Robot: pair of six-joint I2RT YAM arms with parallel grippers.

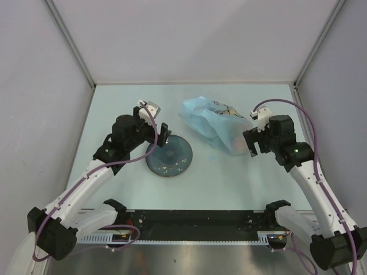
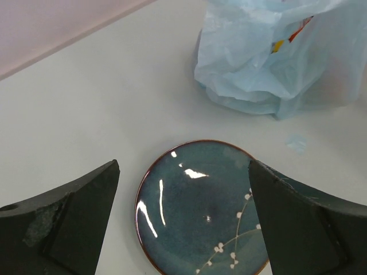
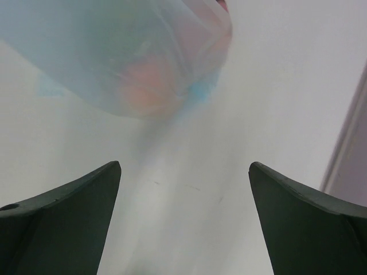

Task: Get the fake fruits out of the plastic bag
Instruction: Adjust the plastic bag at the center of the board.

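Observation:
Next I should move my left gripper diagonally outward onto the bag's plate-side top corner [image 1: 187, 106] [image 2: 213, 67], which lies outward and to its right in the top view, away from the fruit.
The light blue plastic bag [image 1: 213, 123] lies on the table right of centre, crumpled, with printed drawings near its top. It also shows in the left wrist view [image 2: 275, 63] and blurred in the right wrist view [image 3: 114, 51]. Orange-pink fruit [image 3: 146, 86] shows dimly through the bag; the fruits are otherwise hidden inside. My left gripper [image 1: 161, 136] is open and empty above the far rim of the dark plate. My right gripper [image 1: 251, 143] is open and empty just right of the bag's lower end.
A dark blue round plate [image 1: 170, 156] with white blossom drawings lies left of the bag, also in the left wrist view [image 2: 195, 200]. A small blue scrap [image 2: 296, 142] lies between plate and bag. Grey walls enclose the table on three sides.

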